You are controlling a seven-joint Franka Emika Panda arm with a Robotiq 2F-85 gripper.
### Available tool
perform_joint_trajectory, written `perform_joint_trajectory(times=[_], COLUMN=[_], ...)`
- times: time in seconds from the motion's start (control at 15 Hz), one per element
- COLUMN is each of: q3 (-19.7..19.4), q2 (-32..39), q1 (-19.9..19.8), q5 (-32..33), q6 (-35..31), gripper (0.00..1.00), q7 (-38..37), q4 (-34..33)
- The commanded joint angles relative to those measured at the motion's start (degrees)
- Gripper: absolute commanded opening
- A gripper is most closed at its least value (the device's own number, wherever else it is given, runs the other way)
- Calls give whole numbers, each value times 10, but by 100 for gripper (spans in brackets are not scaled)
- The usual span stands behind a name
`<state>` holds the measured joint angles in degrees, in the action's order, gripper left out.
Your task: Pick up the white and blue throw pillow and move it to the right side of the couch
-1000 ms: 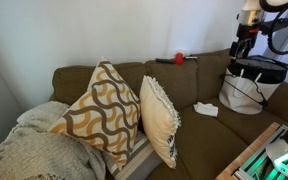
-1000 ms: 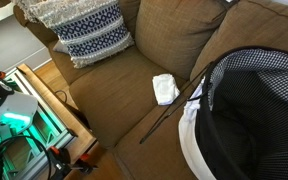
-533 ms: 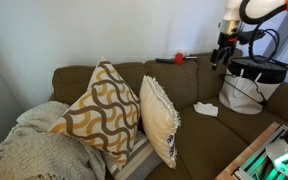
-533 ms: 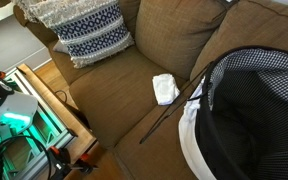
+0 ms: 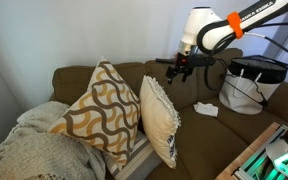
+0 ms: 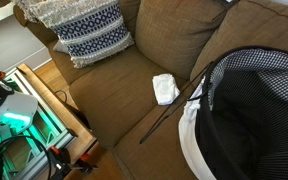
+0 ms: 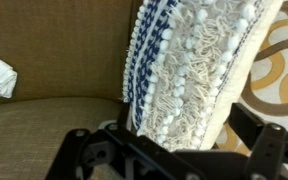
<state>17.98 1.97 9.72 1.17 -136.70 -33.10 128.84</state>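
Next, my gripper moves down toward the wavy pillow, with open fingers astride the upright pillow's top edge [image 5: 156,86] [image 7: 219,85] below.
The white and blue throw pillow [image 5: 159,118] stands upright on the brown couch [image 5: 199,130], leaning near the middle; in this exterior view I see its cream back and fringed edge. Its blue-patterned face shows in an exterior view [image 6: 89,30]. In the wrist view the pillow [image 7: 189,65] fills the middle, with white tassels and blue stitching. My gripper [image 5: 179,68] hangs in front of the couch backrest, just above and to the right of the pillow, apart from it. Its fingers [image 7: 174,150] are spread wide, open and empty.
A brown and cream wavy pillow [image 5: 99,110] and a grey knitted blanket [image 5: 29,150] lie beside the target. A white cloth [image 5: 206,108] [image 6: 165,88] lies on the seat. A black and white basket [image 5: 249,85] [image 6: 254,110] fills the couch end. A wooden table [image 6: 44,100] stands in front.
My arm has swung from above the basket leftward and down along the couch back, ending close above the white and blue pillow. The pillow and other things have not moved.
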Motion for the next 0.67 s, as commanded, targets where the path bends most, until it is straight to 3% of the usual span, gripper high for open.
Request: perform_joint_trajectory(times=[0.0, 0.2, 0.4, 0.6], q3=[-20, -29, -32, -51], q2=[32, 105, 114, 182], q1=[29, 45, 46, 67], q5=[-1, -6, -6, -14], q6=[1, 1, 1, 21], gripper=[100, 100, 100, 100], q7=[-5, -3, -2, -61], q4=[-26, -82, -92, -159])
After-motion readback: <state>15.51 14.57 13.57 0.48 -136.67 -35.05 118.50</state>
